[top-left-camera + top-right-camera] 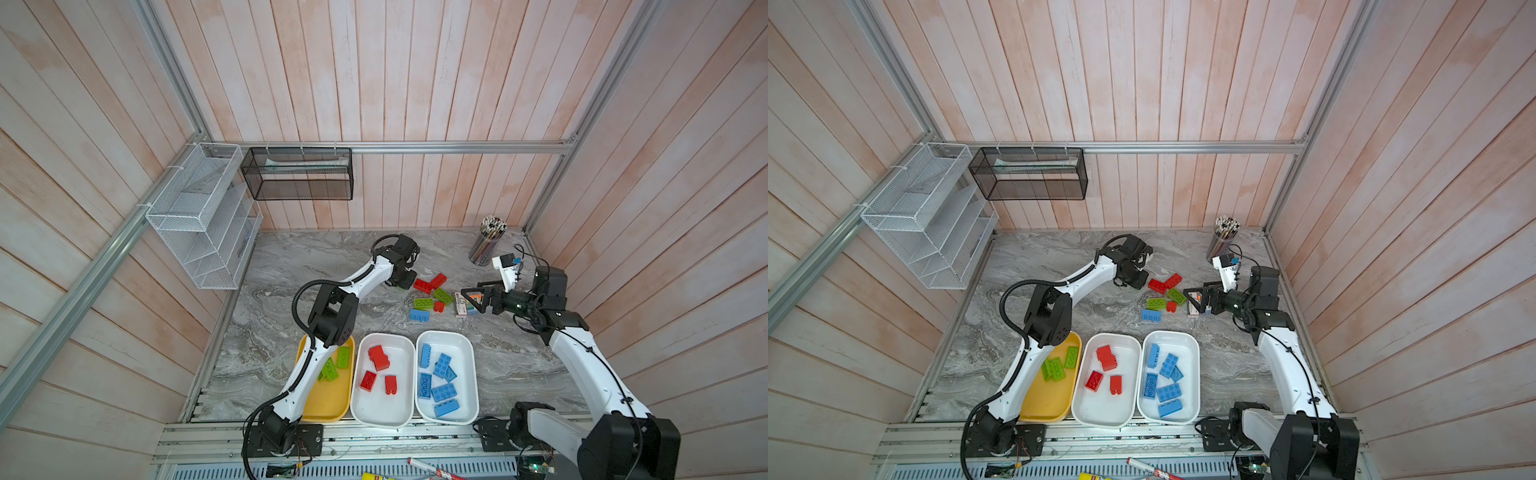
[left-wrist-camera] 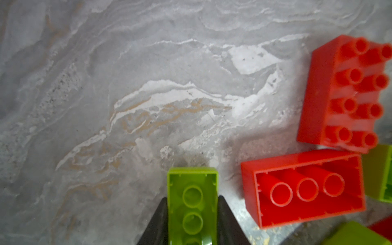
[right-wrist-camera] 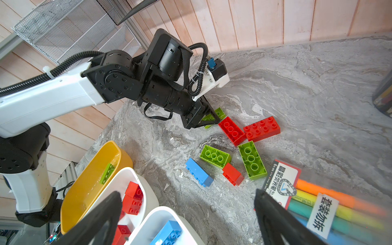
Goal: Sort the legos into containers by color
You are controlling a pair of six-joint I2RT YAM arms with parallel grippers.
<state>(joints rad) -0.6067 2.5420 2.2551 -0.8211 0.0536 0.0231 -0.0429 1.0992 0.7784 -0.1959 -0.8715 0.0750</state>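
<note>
My left gripper lifts next, carries the lime green lego back over the yellow container's far end point(image 1: 1061, 350), where green legos lie, and releases it.
My left gripper point(image 2: 192, 197) is shut on a lime green lego point(image 2: 192, 186), underside up, low over the marble table point(image 1: 291, 270); in both top views it sits at the left edge of the loose pile. Loose there lie two red legos point(image 1: 423, 285), two green point(image 1: 423, 303), a small red point(image 1: 439, 306) and a blue point(image 1: 419, 316). My right gripper point(image 3: 187, 194) stands open and empty right of the pile point(image 1: 471, 299). Near the front, the yellow container point(image 1: 332, 403) holds green legos, one white container point(image 1: 382, 409) red, the other point(image 1: 465, 353) blue.
A rainbow-striped pack with a white label point(image 3: 339, 212) lies under my right gripper, beside the pile. A mesh pencil cup point(image 1: 486, 245) stands at the back right. A white wire basket point(image 1: 199, 216) and a black mesh basket point(image 1: 297, 174) hang on the walls.
</note>
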